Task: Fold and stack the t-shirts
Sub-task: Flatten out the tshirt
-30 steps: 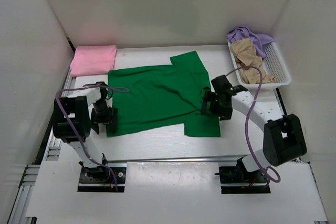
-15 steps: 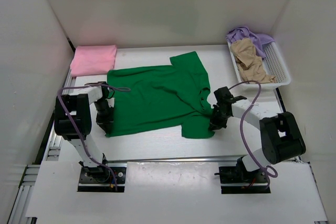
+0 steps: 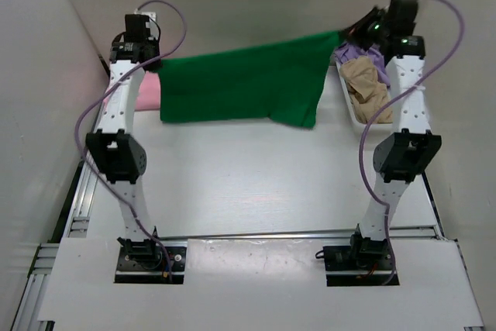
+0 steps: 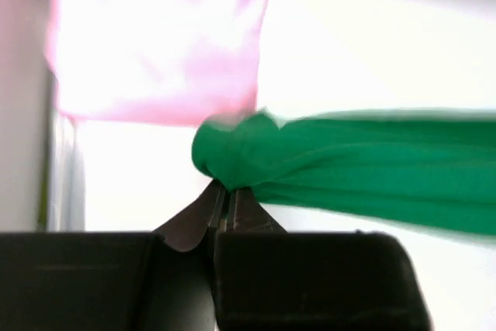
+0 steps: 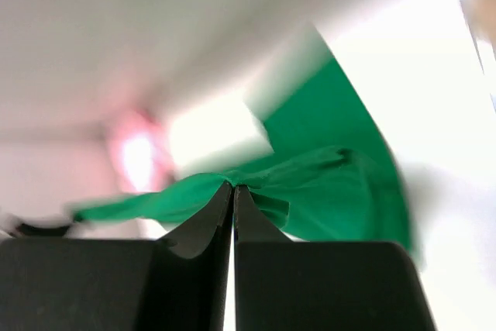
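Observation:
The table at the tabletop's near side is clear for the stretched green t-shirt, so my left gripper will next move back and down to there and let go of its corner.
The dark green t-shirt (image 3: pixel 240 83) hangs stretched in the air over the back of the table, held at its two upper corners. My left gripper (image 3: pixel 157 63) is shut on its left corner, a bunched fold of green cloth (image 4: pixel 240 149) pinched at the tips (image 4: pixel 227 191). My right gripper (image 3: pixel 346 34) is shut on the right corner, with cloth (image 5: pixel 325 184) spreading from its tips (image 5: pixel 233 188). The folded pink t-shirt (image 3: pixel 147 92) lies at the back left, mostly behind the left arm, and shows at the top of the left wrist view (image 4: pixel 155 44). The tan t-shirt (image 3: pixel 364 83) and purple t-shirt (image 3: pixel 354 53) lie in the basket.
The white mesh basket (image 3: pixel 348 108) stands at the back right, partly hidden by the raised right arm. White walls close in the left, back and right sides. Both arms stand tall and reach toward the back wall.
Both grippers shut on the green t-shirt's near edge, then lifted it off the table and carried it up toward the back, where it hangs spread between them.

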Motion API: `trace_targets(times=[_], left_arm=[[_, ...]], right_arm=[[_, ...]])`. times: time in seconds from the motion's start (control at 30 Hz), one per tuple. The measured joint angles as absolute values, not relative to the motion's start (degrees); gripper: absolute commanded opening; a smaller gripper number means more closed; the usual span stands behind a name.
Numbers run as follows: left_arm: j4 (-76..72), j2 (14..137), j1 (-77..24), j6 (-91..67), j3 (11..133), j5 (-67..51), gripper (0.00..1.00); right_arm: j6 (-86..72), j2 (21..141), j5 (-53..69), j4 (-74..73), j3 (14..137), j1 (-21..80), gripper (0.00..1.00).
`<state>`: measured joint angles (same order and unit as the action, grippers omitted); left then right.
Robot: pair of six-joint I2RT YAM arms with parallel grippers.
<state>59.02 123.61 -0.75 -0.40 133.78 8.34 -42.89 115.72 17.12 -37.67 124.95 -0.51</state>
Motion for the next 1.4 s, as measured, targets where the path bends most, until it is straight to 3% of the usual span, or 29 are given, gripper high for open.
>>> trace_targets(times=[0.07, 0.2, 0.4, 0.67, 0.83, 0.93, 1.03, 1.07, 1.1, 1.27, 1.4], left_arm=[[51.9, 115.7, -2.4, -0.5, 127.9, 10.0, 0.10], [45.0, 105.1, -6.5, -0.4, 126.3, 11.7, 0.10], [43.3, 97.3, -7.1, -0.4, 116.8, 13.4, 0.10], [53.2, 96.3, -7.9, -0.2, 84.7, 12.1, 0.10], [58.0, 96.6, -7.0, 0.0, 68.2, 10.7, 0.12], [59.0, 96.6, -5.2, 0.0, 63.1, 9.9, 0.18], [59.4, 96.6, -3.9, 0.2, 60.2, 9.6, 0.47], [59.5, 96.5, -3.8, 0.1, 59.5, 9.4, 0.62], [59.5, 96.2, -3.5, 0.1, 58.9, 9.2, 0.67], [59.7, 90.0, -0.8, 0.1, 56.3, 9.7, 0.84], [60.8, 80.4, 1.0, 0.0, 53.4, 10.8, 0.85]], right_arm=[[-45.1, 115.6, 18.4, -34.7, 133.5, -2.3, 0.00], [-47.0, 99.5, 18.8, -30.0, 122.3, -4.1, 0.00], [-44.3, 75.0, 16.9, -25.8, 91.4, -1.7, 0.00], [-42.0, 55.1, 6.7, -33.0, 51.4, 10.2, 0.00], [-44.3, 47.8, 2.5, -37.3, 36.4, 17.3, 0.00], [-46.0, 47.1, 1.4, -37.8, 29.8, 18.9, 0.00], [-47.0, 47.1, 0.6, -38.9, 27.4, 18.9, 0.00], [-47.2, 47.1, 0.3, -38.9, 27.3, 18.9, 0.00], [-47.4, 47.1, 0.1, -38.7, 27.3, 18.9, 0.00], [-47.4, 46.5, -0.3, -38.6, 27.3, 18.9, 0.00], [-47.4, 45.7, -0.5, -39.0, 27.3, 19.3, 0.00]])
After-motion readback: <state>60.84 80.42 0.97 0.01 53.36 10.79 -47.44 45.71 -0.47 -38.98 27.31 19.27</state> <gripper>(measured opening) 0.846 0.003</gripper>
